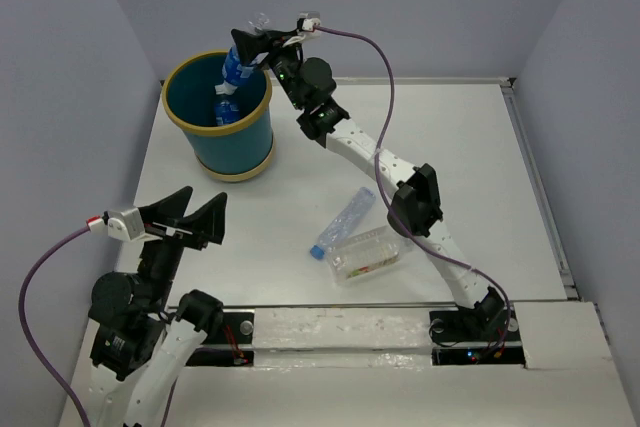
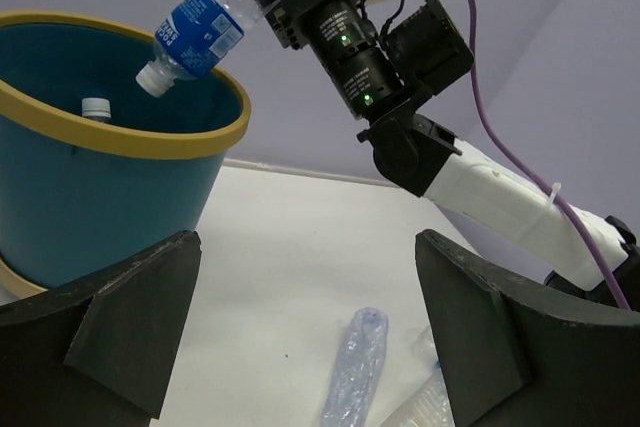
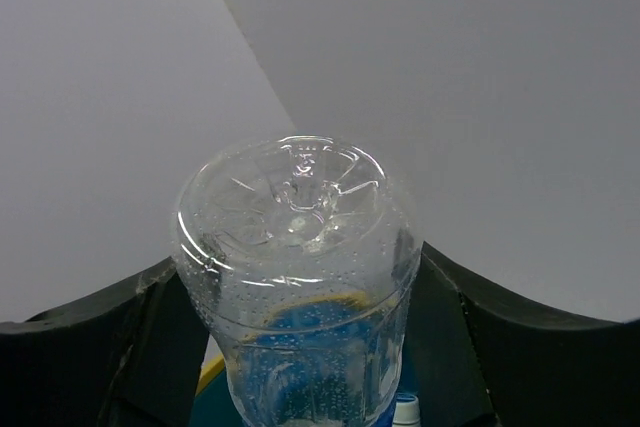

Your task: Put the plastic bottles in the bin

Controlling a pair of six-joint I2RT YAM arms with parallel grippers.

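The crushed bottle's far end (image 1: 359, 204) (image 2: 366, 331) is below my left gripper, to its right in the top view, so the gripper will swing across the table and down onto it.
My right gripper (image 1: 250, 47) is shut on a clear plastic bottle with a blue label (image 1: 238, 69) and holds it neck down, tilted, over the far rim of the teal bin (image 1: 240, 142). In the right wrist view the bottle (image 3: 295, 247) sits base up between my fingers (image 3: 80, 367). In the left wrist view it (image 2: 190, 32) hangs above the bin (image 2: 100, 197). Another bottle (image 1: 225, 112) lies inside the bin. A crushed clear bottle (image 1: 343, 222) and a larger clear bottle (image 1: 365, 254) lie on the table. My left gripper (image 1: 190, 217) is open and empty, hovering near the front left.
The right arm (image 1: 370, 152) stretches diagonally across the table from its base (image 1: 470, 327) to the bin. Grey walls enclose the white table on the left, back and right. The crushed bottle (image 2: 355, 367) lies ahead of my left fingers.
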